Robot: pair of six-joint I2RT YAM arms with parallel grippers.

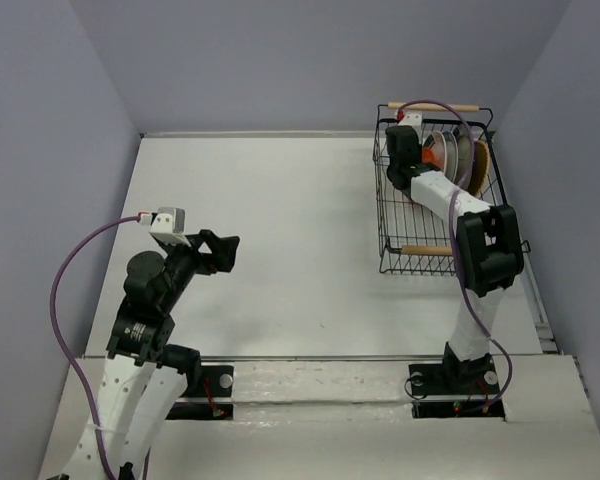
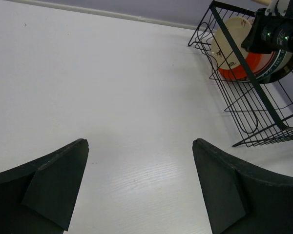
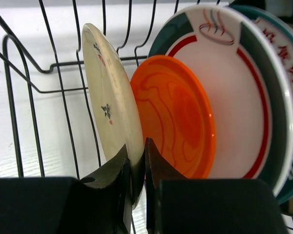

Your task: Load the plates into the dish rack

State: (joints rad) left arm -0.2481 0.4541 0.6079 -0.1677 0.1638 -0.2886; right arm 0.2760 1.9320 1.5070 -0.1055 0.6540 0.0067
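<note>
My right gripper lowers slightly toward the rack's wires next, since the plate stands upright beside the orange-red plate [image 3: 178, 117]. It then opens to release the small beige plate's rim [image 3: 133, 153].
The black wire dish rack [image 1: 382, 200] stands at the far right of the table. Several plates stand upright in it. My right gripper [image 3: 136, 156] is inside the rack, shut on the upper rim of the small beige plate [image 3: 107, 102]. Right behind that stand the small glossy orange-red plate [image 3: 178, 117], the white plate with teal-pink rim [image 3: 234, 97] and the white plate with lettered rim [image 3: 288, 63]. The woven tan plate [image 1: 480, 165] shows at the rack's right side. My left gripper [image 2: 139, 185] is open and empty above bare table, left of the rack [image 2: 254, 112].
The rack's wooden handles [image 1: 425, 106] lie at its far and near ends. A wall edge runs along the back of the table [image 1: 260, 133]. The right arm [image 1: 485, 250] reaches over the rack's near end.
</note>
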